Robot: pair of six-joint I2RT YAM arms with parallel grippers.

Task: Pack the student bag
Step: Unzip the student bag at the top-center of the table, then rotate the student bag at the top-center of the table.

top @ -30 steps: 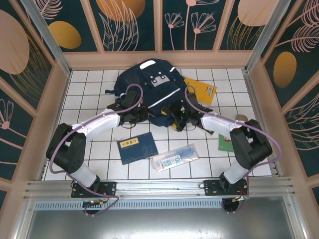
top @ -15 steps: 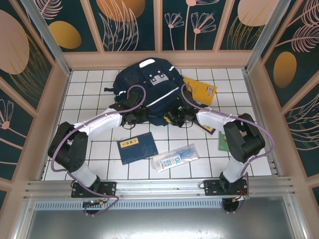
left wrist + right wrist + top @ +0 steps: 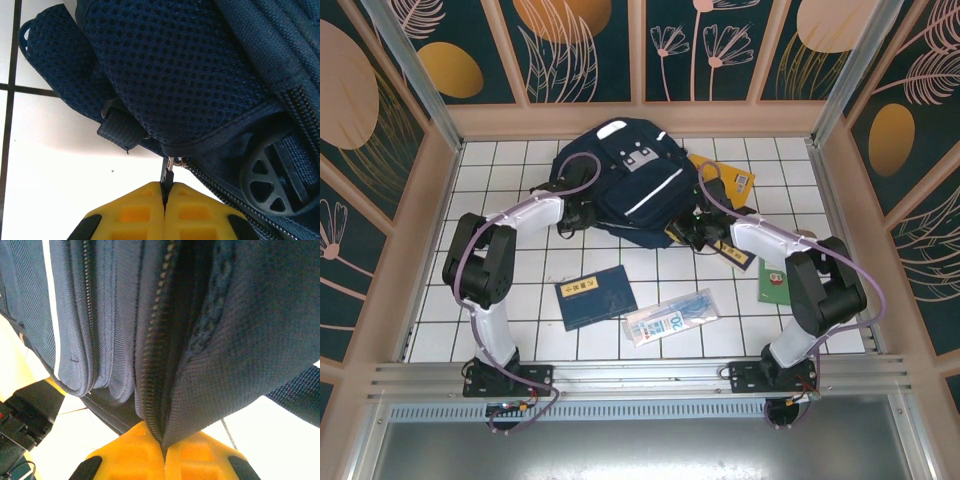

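Observation:
My left gripper drags the bag's zipper pull (image 3: 168, 175) away from the yellow book next and releases it over bare tiles, since these are between my gripper and the side.
The student bag (image 3: 638, 183), dark navy with white stripes, lies at the back middle of the tiled floor. My left gripper (image 3: 580, 212) is at its left side. In the left wrist view the yellow fingers (image 3: 125, 215) of the left gripper (image 3: 164, 192) are shut on the bag's black zipper pull (image 3: 168, 175), just below the mesh side pocket (image 3: 165, 70). My right gripper (image 3: 693, 230) is at the bag's right lower edge. In the right wrist view the right gripper (image 3: 164, 447) is shut on a fold of the bag's fabric (image 3: 225, 340) beside a zipper track (image 3: 152, 380).
A navy book (image 3: 595, 296) and a clear pencil pouch (image 3: 670, 317) lie on the tiles in front of the bag. A yellow book (image 3: 728, 178) is partly under the bag's right side. A green book (image 3: 773, 284) lies at the right. Wooden walls surround the floor.
My right gripper has shut on the bag's edge. The bag has turned slightly but stayed in about the same place. The left arm has swung up and to the left while still holding the zipper pull.

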